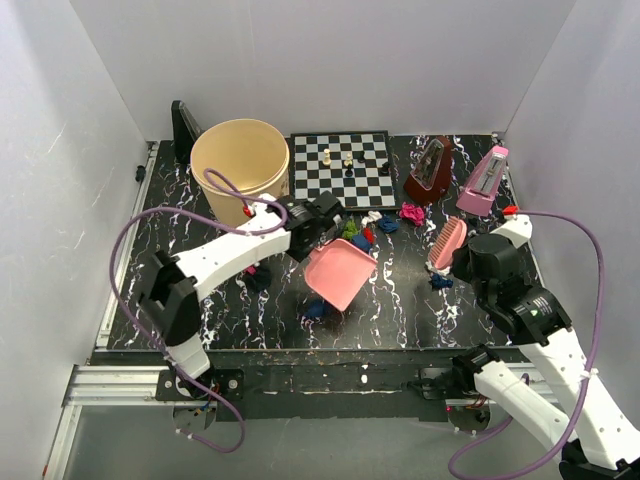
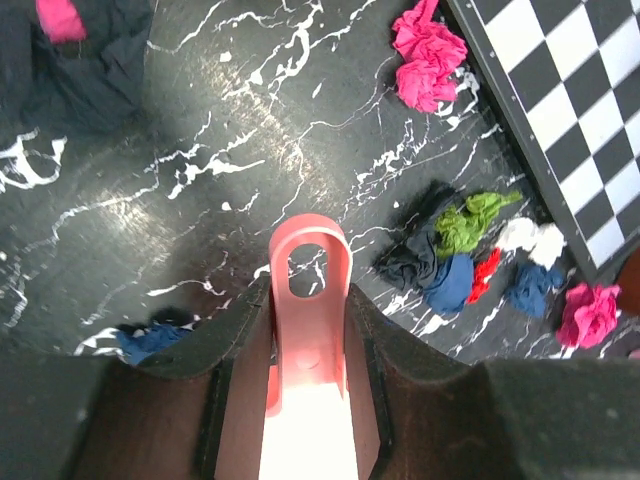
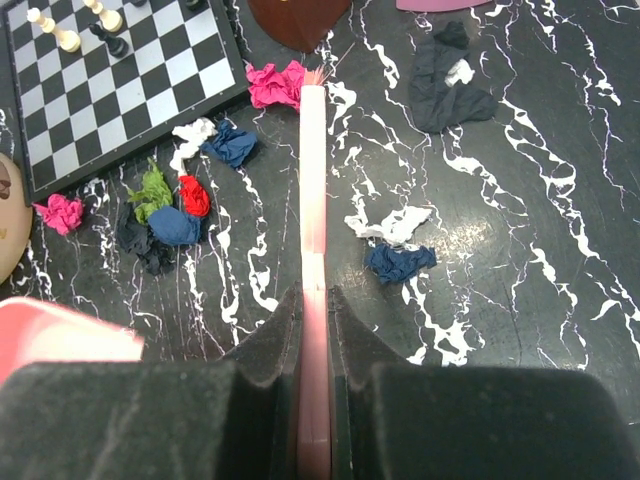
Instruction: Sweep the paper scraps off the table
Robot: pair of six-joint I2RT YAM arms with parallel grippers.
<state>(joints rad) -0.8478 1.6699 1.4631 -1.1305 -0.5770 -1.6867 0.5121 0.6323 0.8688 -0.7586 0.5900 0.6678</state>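
Note:
My left gripper sinks to the left in the top view next to release the dustpan by the near blue wad [image 1: 317, 310], with the end of its handle on the black and pink scraps.
My left gripper [image 1: 318, 228] is shut on the handle [image 2: 310, 300] of a pink dustpan [image 1: 340, 275], held tilted over the middle of the black marbled table [image 1: 400, 310]. My right gripper [image 1: 470, 258] is shut on a pink brush [image 1: 446, 243], seen edge-on in the right wrist view [image 3: 314, 200]. A cluster of paper scraps [image 1: 365, 232], green, red, blue, black and white, lies between them near the chessboard. A magenta wad [image 1: 411, 213] lies by the brush tip, and blue and white wads [image 3: 400, 262] lie to the brush's right. A blue wad [image 1: 317, 310] lies under the dustpan.
A beige bucket [image 1: 240, 165] stands at the back left, and a chessboard [image 1: 342, 167] with a few pieces at the back middle. A brown metronome [image 1: 430, 172] and a pink one [image 1: 484, 182] stand at the back right. White walls enclose the table.

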